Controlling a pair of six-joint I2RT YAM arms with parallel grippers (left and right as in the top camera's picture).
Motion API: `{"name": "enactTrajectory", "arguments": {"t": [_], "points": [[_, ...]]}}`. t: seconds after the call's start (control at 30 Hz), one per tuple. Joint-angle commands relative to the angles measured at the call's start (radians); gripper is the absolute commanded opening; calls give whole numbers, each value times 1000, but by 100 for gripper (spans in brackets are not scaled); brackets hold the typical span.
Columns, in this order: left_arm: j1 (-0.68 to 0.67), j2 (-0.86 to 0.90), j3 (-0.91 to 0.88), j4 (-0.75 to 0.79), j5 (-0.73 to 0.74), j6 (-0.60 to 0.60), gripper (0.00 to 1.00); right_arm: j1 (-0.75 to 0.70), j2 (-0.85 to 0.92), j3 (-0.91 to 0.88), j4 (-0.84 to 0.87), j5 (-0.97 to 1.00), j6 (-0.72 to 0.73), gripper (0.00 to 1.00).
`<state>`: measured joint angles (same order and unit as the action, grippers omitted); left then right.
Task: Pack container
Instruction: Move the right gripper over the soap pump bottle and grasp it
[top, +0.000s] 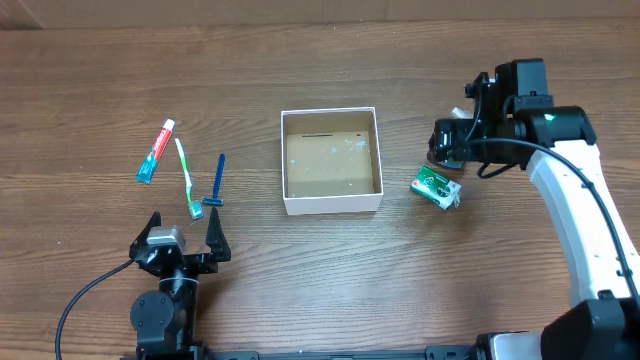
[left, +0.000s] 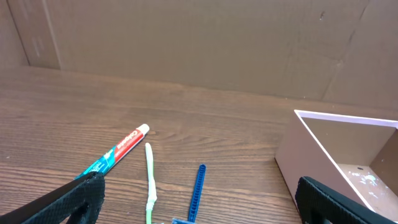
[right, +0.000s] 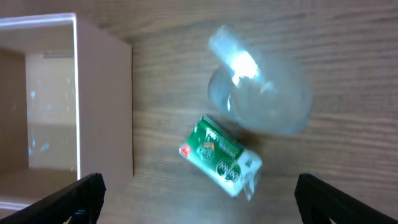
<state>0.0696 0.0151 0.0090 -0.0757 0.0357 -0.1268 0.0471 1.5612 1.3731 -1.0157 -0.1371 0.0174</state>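
Note:
My right gripper's fingers are still short of the small clear bottle (right: 261, 93), which lies farther outward, beyond the packet. My gripper needs to move outward next and lower around it.
The container (top: 332, 204), a shallow white box with a brown floor, sits mid-table and holds nothing. It also shows in the left wrist view (left: 311, 152) and the right wrist view (right: 102, 106). A toothpaste tube (top: 155, 151), a green toothbrush (top: 186, 177) and a blue razor (top: 216, 183) lie to its left. My left gripper (top: 183, 235) is open and empty, just in front of them (left: 199, 208). My right gripper (top: 448, 150) is open and empty (right: 199, 199), hovering over a green-and-white packet (top: 436, 187) to the right of the box.
In the right wrist view a blurred clear plastic item (right: 261, 93) lies just beyond the packet (right: 221, 155). In the left wrist view the toothpaste (left: 115, 155), toothbrush (left: 150, 180) and razor (left: 197, 193) lie between my fingers. A brown cardboard wall stands behind the table.

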Motion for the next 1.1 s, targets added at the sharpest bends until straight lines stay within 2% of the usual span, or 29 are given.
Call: {"name": "enactTrajectory", "arguments": {"t": [0.0, 0.17, 0.5, 0.83, 0.97, 1.07], "points": [[-3, -10, -4, -1, -10, 16, 100, -4, -12, 22, 49, 75, 47, 100], [-3, -10, -4, -1, -10, 16, 100, -3, 14, 21, 117, 129, 46, 100], [-3, -10, -4, -1, -10, 16, 100, -5, 69, 20, 142, 163, 38, 99], [-3, -10, -4, -1, -10, 16, 100, -5, 153, 20, 226, 163, 26, 79], [-3, -10, -4, -1, -10, 16, 100, -5, 154, 20, 266, 163, 5, 70], [-3, -10, -4, -1, -10, 16, 100, -5, 156, 20, 286, 163, 3, 58]]}}
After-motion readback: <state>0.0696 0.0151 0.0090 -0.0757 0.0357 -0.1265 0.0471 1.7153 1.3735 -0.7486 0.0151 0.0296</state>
